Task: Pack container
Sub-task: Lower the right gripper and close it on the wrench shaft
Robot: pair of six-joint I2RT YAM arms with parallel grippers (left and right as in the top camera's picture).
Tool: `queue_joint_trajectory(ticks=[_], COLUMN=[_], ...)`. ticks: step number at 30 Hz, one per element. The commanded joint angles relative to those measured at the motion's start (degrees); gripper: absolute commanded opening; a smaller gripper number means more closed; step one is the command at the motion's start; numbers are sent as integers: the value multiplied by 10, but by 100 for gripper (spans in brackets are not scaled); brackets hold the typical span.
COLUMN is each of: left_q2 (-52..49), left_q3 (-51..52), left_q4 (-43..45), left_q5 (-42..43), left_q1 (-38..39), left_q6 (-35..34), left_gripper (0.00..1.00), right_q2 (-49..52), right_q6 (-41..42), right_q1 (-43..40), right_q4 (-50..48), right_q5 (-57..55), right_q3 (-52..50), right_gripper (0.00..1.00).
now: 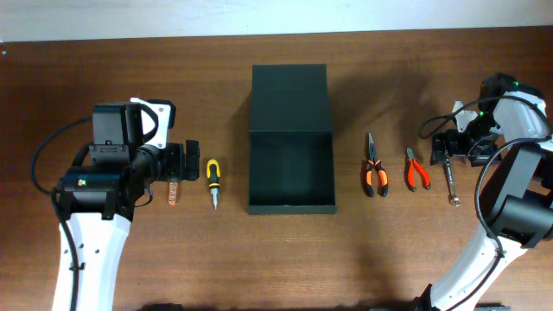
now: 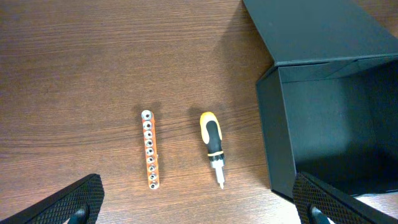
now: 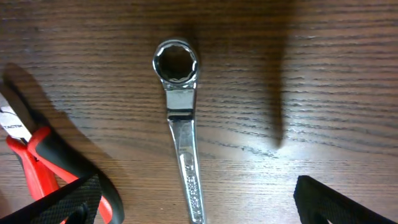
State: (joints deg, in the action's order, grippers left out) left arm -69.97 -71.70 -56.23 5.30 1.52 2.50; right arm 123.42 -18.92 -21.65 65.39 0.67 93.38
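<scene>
The wrench's shank lies below my right gripper, between its fingers. These lower and narrow onto it next, keeping clear of the red pliers' handles.
The container is a dark green-black square box at the table's centre, open and empty, with its flap lid folded back. In the left wrist view its left wall shows at the right. My left gripper is open and empty above an orange bit holder and a yellow-black screwdriver, its fingers wide apart. My right gripper is open and empty over a silver ring wrench, its fingers either side of the handle without touching it.
Right of the box lie orange-black pliers, red pliers and the wrench. The red pliers' handles sit by my right gripper's left finger. The screwdriver and bit holder lie left of the box.
</scene>
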Motion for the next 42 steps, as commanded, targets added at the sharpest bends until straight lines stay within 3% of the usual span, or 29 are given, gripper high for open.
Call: queue_joint_trajectory(ticks=[1,35,40,42], left_q2=[-1,-1,-1,-1], left_q3=[-12,-12,-12,-12], left_q4=[0,0,0,0], left_q5=[-7,-6,-6,-6], left_q1=[-1,-1,-1,-1], left_q6=[-5,-5,-5,-5], left_gripper=[99,99,99,99], right_q2=[8,8,8,8], right_q6=[7,14,14,14], right_q1=[3,4,4,4], right_q4=[-4,-66,-68,-69], right_q5=[-14,6,6,6], right_q3=[-12,-54,-54,-54], right_gripper=[99,100,82,81])
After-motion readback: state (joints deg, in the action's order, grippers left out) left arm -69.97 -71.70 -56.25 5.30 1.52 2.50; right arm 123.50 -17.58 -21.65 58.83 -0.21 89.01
